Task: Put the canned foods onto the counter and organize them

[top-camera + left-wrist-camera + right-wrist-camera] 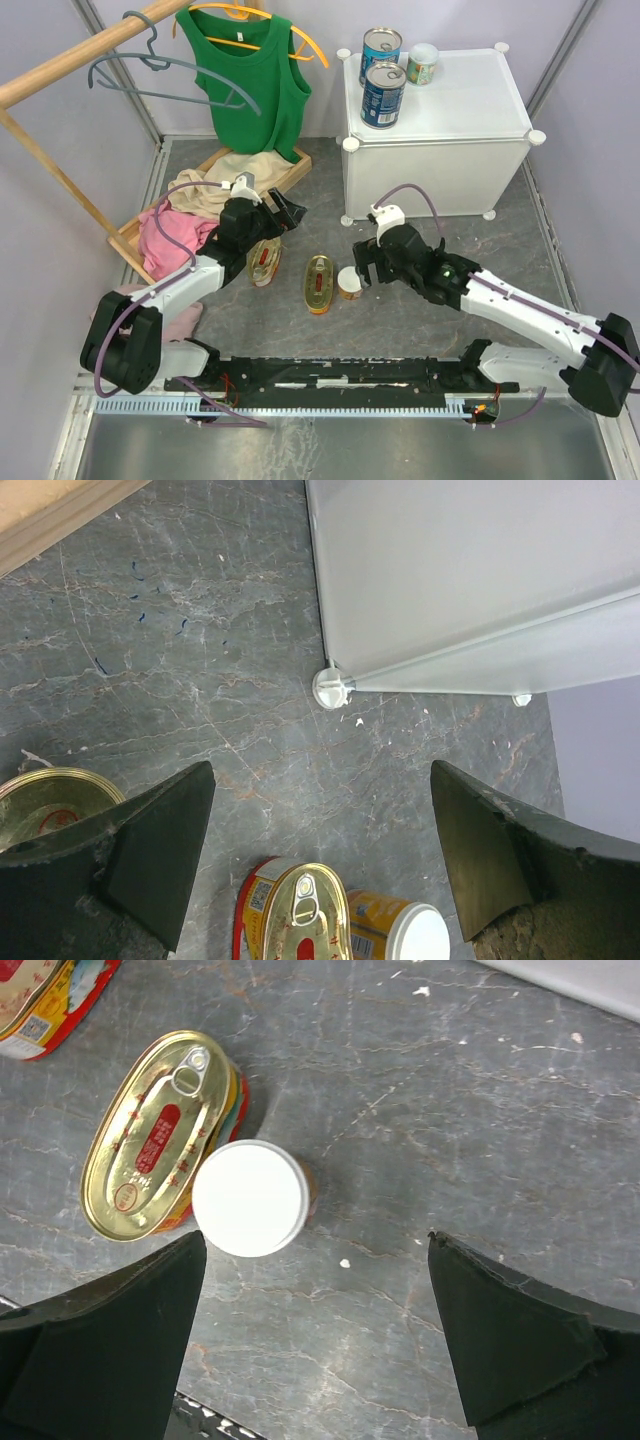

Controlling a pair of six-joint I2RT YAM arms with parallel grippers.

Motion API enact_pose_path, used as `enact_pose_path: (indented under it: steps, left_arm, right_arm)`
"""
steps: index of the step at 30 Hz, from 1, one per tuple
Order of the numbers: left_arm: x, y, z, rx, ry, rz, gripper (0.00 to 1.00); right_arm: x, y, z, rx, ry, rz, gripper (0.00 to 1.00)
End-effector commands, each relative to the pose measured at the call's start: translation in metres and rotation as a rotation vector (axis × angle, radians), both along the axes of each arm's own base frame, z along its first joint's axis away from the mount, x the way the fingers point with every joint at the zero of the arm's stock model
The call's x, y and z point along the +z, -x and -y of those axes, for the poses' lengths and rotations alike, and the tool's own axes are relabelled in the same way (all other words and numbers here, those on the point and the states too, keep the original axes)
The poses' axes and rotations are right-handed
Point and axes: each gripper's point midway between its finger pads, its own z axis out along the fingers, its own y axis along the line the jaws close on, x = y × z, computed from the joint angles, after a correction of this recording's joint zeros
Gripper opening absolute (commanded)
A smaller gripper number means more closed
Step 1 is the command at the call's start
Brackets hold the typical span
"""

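Note:
I will next move my right gripper to its left in the top view and down around the orange can's white lid [349, 280] [250, 1198], because the orange can stands below it that way.
The white cube counter [455, 120] holds two tall blue-labelled cans [383, 95] [381, 47] and a small green-labelled can [423, 63] at its back left. On the floor lie two flat oval tins [264, 262] [319, 284] and a small orange-labelled can [349, 283] with a white lid. My left gripper [285, 215] is open and empty above the floor; its view shows an oval tin [300, 910] and the orange can [400, 932] below the jaws. My right gripper [362, 262] is open and empty, just beside the orange can [250, 1198] and an oval tin [160, 1135].
A shallow wooden tray [298, 168] of clothes sits at the left. A green top [250, 70] and a grey hanger [150, 65] hang from a wooden rail [80, 60]. The counter's corner foot [333, 687] stands ahead of my left gripper. Walls close in both sides.

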Motion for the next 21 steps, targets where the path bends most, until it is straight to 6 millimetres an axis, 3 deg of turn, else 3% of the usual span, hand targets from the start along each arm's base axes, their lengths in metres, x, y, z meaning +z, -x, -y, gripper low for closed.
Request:
enact_pose_path:
  steps: [1, 15, 21]
  left_arm:
    - [0.01, -0.002, 0.005, -0.008, 0.034, 0.036, 0.95]
    - [0.009, -0.006, 0.006, -0.009, 0.036, 0.034, 0.95]
    - [0.009, -0.006, 0.006, -0.009, 0.026, 0.034, 0.95]
  right_arm:
    - [0.003, -0.001, -0.02, 0.01, -0.029, 0.032, 1.0]
    - [-0.03, 0.009, -0.051, 0.054, 0.021, -0.014, 1.0]
    - [-0.043, 0.009, -0.053, 0.044, 0.051, -0.028, 1.0]
